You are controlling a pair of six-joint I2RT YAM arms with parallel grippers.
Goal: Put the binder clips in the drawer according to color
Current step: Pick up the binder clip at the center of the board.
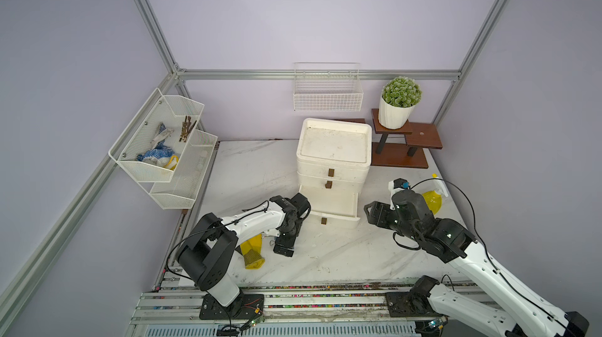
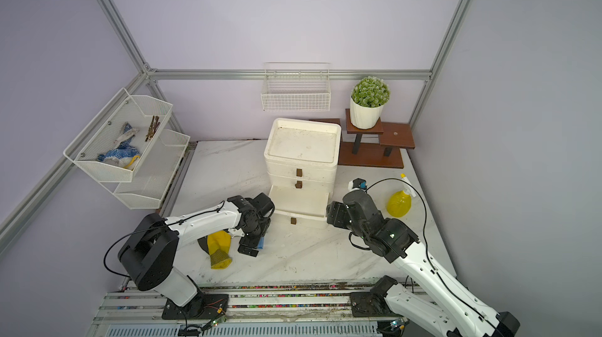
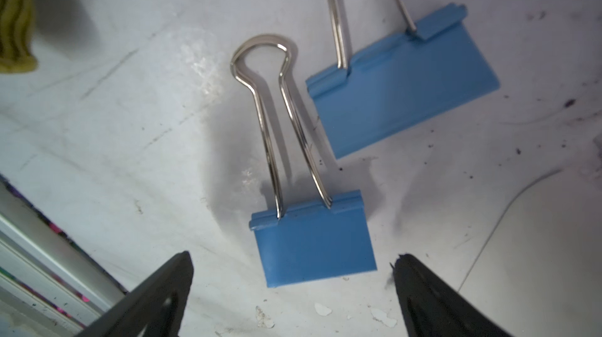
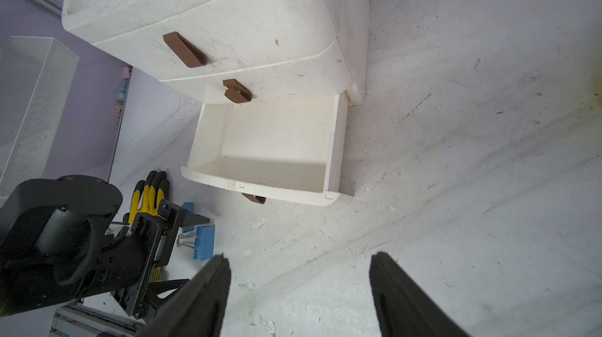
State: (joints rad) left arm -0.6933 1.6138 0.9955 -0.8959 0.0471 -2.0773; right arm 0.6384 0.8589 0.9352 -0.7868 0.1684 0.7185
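Next, my left gripper moves down around the near clip's blue body (image 2: 261, 243) (image 3: 315, 241) and closes on its short ends, since it lies below, between the open fingers.
Two blue binder clips lie flat on the marble table in the left wrist view, one near (image 3: 312, 241) and one farther off (image 3: 400, 91), their silver handles pointing away. My left gripper (image 3: 294, 267) hangs just over the near clip, open, a finger on each side and touching nothing. A top view shows a sliver of blue clip (image 2: 260, 243) beside that gripper (image 2: 249, 249). The white cabinet's bottom drawer (image 4: 260, 185) is pulled out and empty. My right gripper (image 4: 299, 262) is open and holds nothing, to the right of the drawer front (image 1: 335, 219).
A yellow glove (image 1: 252, 254) lies left of the left gripper. A yellow spray bottle (image 1: 431, 200) stands behind the right arm. A potted plant (image 1: 399, 101) on a wooden stand, a wire basket (image 1: 327, 91) and mesh wall racks (image 1: 163, 143) line the back and left.
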